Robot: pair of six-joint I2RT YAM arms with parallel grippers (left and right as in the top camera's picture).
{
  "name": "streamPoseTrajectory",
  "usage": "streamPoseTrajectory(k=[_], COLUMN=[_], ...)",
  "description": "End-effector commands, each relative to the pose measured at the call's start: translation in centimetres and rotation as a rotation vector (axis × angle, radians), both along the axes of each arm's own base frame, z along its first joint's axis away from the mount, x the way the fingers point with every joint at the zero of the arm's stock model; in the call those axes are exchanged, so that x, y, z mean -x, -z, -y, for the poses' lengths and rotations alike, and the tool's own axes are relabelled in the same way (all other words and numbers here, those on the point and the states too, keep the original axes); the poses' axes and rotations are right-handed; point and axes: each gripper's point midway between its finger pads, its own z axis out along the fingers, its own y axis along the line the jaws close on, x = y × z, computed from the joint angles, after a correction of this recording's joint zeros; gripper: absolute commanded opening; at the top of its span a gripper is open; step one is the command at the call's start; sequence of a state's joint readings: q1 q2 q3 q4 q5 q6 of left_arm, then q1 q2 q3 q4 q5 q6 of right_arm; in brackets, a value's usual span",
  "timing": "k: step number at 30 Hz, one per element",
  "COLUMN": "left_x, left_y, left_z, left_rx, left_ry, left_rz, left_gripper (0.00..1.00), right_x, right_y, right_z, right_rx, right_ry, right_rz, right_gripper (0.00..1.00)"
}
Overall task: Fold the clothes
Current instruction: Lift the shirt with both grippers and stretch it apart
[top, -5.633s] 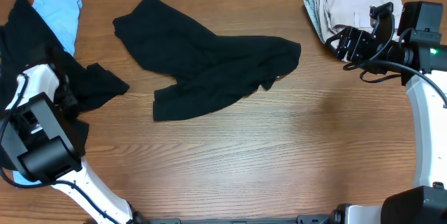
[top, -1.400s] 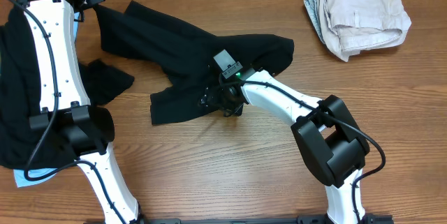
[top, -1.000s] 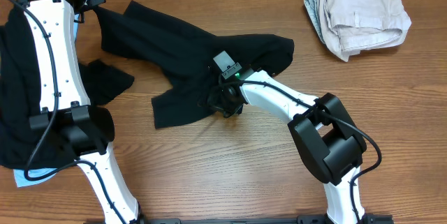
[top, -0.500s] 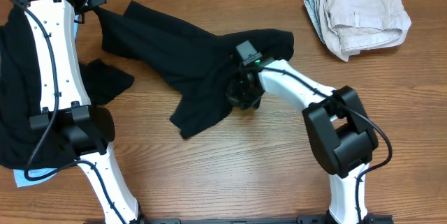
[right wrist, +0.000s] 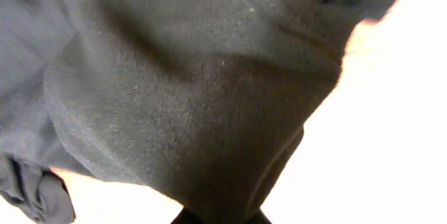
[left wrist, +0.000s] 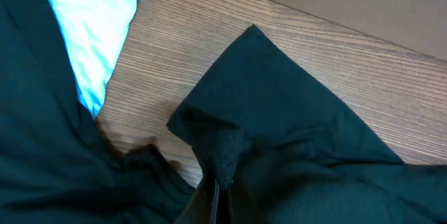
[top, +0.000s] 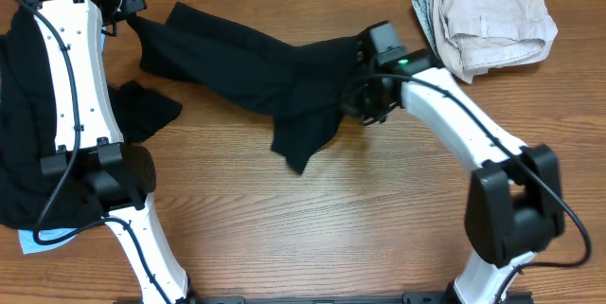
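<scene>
The cloth still sags in folds, so next my right gripper should lift the garment, then lower it outward onto the tabletop beside the white pile and let go.
One black garment of the clothes is stretched across the back of the table between both grippers. My left gripper is shut on its far-left corner. In the left wrist view the bunched black cloth runs into the closed fingertips of the left gripper. My right gripper is shut on the garment's right part, and a loose flap hangs toward the front. Dark fabric fills the right wrist view and narrows into the right gripper.
A pile of white clothes with a light-blue edge lies at the back right. More black clothes are heaped along the left edge, with another black piece beside them. A light-blue piece lies near the left gripper.
My right gripper has shut on the black garment and dragged it to the right and toward the back, stretching it out. The left gripper has shut on the garment too and lifted it.
</scene>
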State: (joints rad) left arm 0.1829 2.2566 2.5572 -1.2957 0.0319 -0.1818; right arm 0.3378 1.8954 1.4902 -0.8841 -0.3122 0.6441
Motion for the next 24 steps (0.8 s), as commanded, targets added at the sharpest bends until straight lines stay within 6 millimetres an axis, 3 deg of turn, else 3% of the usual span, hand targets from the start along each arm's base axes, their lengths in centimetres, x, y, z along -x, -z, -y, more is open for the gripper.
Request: streamPoseTrajectory(k=[1, 6, 10, 14, 18, 22, 24], left_x=[0.2, 1.1, 2.3, 4.0, 5.0, 6.1, 6.9], left_y=[-1.4, -3.7, -7.3, -10.7, -11.4, -13.3, -15.2], left_z=[0.7, 0.9, 1.3, 2.9, 4.2, 4.9, 5.0], left_rx=[0.006, -0.007, -0.01, 0.032, 0.044, 0.014, 0.0], left_ry=[0.018, 0.025, 0.036, 0.081, 0.123, 0.165, 0.168], left_rz=[0.026, 0.066, 0.14, 0.206, 0.206, 0.244, 0.291], left_gripper=[0.04, 0.04, 0.04, 0.04, 0.04, 0.04, 0.04], right_x=[-1.1, -1.8, -1.9, -1.0, 0.0, 1.6, 2.6], right_y=[-4.0, -8.7, -13.9, -18.1, -19.9, -24.0, -26.2], right_z=[2.8, 6.6, 9.6, 10.5, 10.6, 11.7, 12.8], right_rx=[-0.018, -0.076, -0.088, -0.062, -0.05, 0.02, 0.073], right_ry=[0.007, 0.036, 0.061, 0.031, 0.01, 0.019, 0.047], right_rz=[0.107, 0.221, 0.34, 0.416, 0.417, 0.464, 0.497], right_gripper=[0.04, 0.04, 0.04, 0.04, 0.04, 0.04, 0.04])
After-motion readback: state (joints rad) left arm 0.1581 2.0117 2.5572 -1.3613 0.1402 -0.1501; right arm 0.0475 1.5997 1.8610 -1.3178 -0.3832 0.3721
